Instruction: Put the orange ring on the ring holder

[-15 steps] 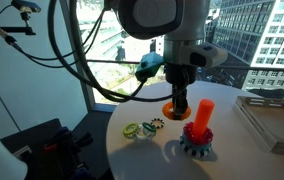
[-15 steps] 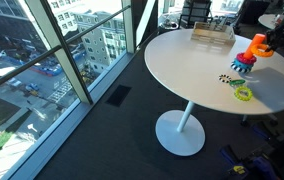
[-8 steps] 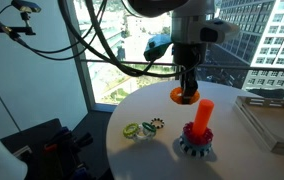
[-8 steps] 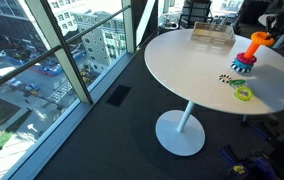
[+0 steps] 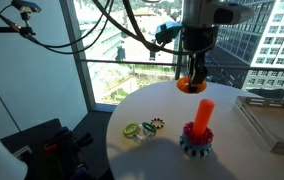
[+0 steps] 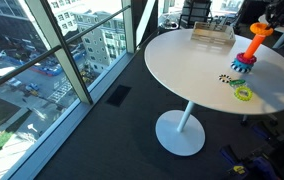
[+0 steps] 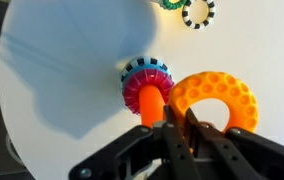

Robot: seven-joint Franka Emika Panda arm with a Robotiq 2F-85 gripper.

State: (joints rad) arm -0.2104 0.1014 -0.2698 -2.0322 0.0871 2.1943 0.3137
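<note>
My gripper moves down and toward the left in the wrist view next to release the ring over the peg's top [image 5: 205,103] [image 7: 154,115], since the ring's hole is beside it.
My gripper [image 5: 191,82] is shut on the orange ring [image 5: 192,85] and holds it in the air, above and a little behind the top of the ring holder [image 5: 199,128]. The holder is an orange-red peg on a blue gear-like base with a red ring around it. In the wrist view the fingers [image 7: 174,128] pinch the ring [image 7: 218,98] at its rim, with the peg [image 7: 149,100] just left of the ring. In an exterior view the ring [image 6: 261,32] hangs at the peg's top [image 6: 251,50].
A small green ring [image 5: 132,130] and a black-and-white gear piece [image 5: 154,126] lie left of the holder on the round white table [image 6: 182,70]. A beige tray [image 5: 272,118] sits at the table's far side. Windows stand behind the table.
My gripper has risen with the orange ring, from beside the peg well above the table up to above the peg's top, and moved a little toward the peg.
</note>
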